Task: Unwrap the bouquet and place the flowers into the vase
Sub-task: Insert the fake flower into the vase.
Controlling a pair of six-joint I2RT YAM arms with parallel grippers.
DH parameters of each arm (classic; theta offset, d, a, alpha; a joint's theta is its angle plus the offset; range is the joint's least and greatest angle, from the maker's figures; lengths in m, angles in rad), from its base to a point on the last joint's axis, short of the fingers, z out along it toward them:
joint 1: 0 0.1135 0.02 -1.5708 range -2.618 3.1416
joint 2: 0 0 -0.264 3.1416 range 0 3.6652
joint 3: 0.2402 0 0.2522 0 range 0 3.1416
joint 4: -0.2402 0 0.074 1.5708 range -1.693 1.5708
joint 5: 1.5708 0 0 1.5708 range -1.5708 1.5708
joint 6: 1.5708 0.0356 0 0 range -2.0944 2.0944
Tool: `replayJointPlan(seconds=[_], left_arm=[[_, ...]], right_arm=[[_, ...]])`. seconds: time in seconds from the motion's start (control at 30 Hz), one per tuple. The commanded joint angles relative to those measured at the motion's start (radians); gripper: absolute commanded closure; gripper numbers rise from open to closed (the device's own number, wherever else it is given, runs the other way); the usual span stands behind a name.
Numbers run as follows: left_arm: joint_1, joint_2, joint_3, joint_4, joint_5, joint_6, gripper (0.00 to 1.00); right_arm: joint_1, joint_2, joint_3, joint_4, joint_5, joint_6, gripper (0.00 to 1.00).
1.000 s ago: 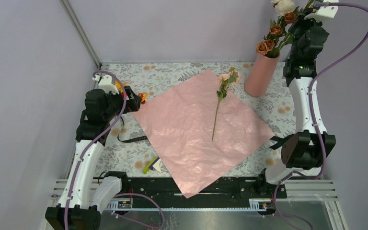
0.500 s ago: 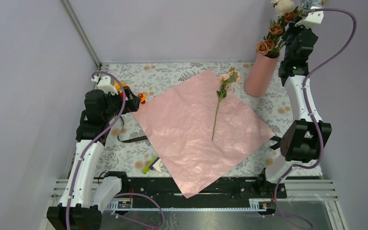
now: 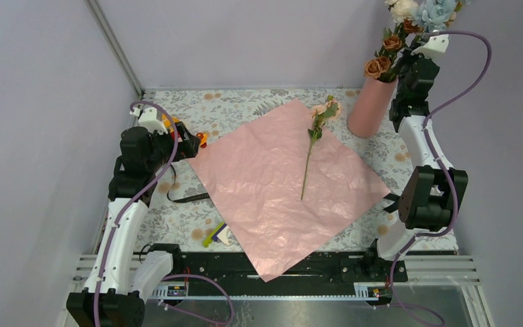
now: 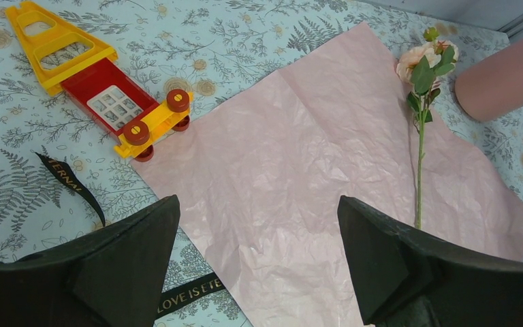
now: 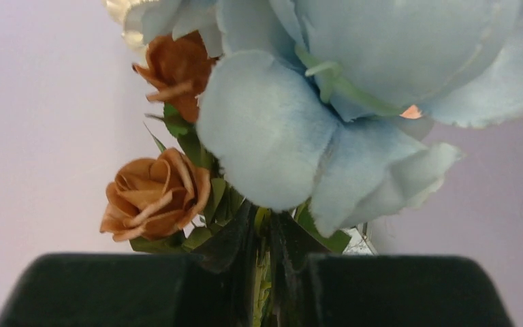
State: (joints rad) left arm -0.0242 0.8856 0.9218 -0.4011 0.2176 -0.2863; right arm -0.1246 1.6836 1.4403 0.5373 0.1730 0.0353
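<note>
The right gripper brings the pale blue flower down toward the salmon vase's top [image 3: 383, 79] next, then releases the green stem, because the flower stands high.
The salmon vase [image 3: 371, 107] stands at the table's back right with rust-brown roses [image 3: 377, 67] and a cream bloom [image 3: 403, 8] in it. High above it, my right gripper [image 3: 423, 28] is shut on the green stem [image 5: 267, 272] of a pale blue flower [image 5: 327, 102], beside a brown rose [image 5: 155, 194]. Where that stem's lower end sits is hidden. The unfolded pink paper [image 3: 272, 197] lies flat with one peach flower [image 3: 306, 160] on it. My left gripper [image 4: 259, 252] hovers open over the paper's left edge, holding nothing.
A black ribbon [image 4: 75, 187] printed in gold lies on the floral cloth left of the paper. A yellow and red toy [image 4: 102, 88] sits at the back left. A small yellow-green item [image 3: 216, 235] rests near the front edge. Walls close in on both sides.
My right arm has come down, bringing the pale blue flower into the top view beside the cream bloom. The left arm, the paper and the peach flower have not moved.
</note>
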Motion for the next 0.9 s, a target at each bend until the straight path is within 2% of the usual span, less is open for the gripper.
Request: replayJointPlan(seconds=[0.0, 0.6, 0.87], left_arm=[[0.009, -0.002, -0.008, 0.056, 0.020, -0.005, 0.07], [0.013, 0.004, -0.013, 0.064, 0.033, -0.008, 0.07], [0.013, 0.004, -0.017, 0.070, 0.042, -0.013, 0.07]], right_arm=[[-0.003, -0.046, -0.040, 0.105, 0.015, 0.039, 1.00], [-0.003, -0.015, -0.149, 0.096, -0.087, 0.083, 1.00], [-0.003, -0.025, -0.203, 0.093, -0.099, 0.083, 0.92]])
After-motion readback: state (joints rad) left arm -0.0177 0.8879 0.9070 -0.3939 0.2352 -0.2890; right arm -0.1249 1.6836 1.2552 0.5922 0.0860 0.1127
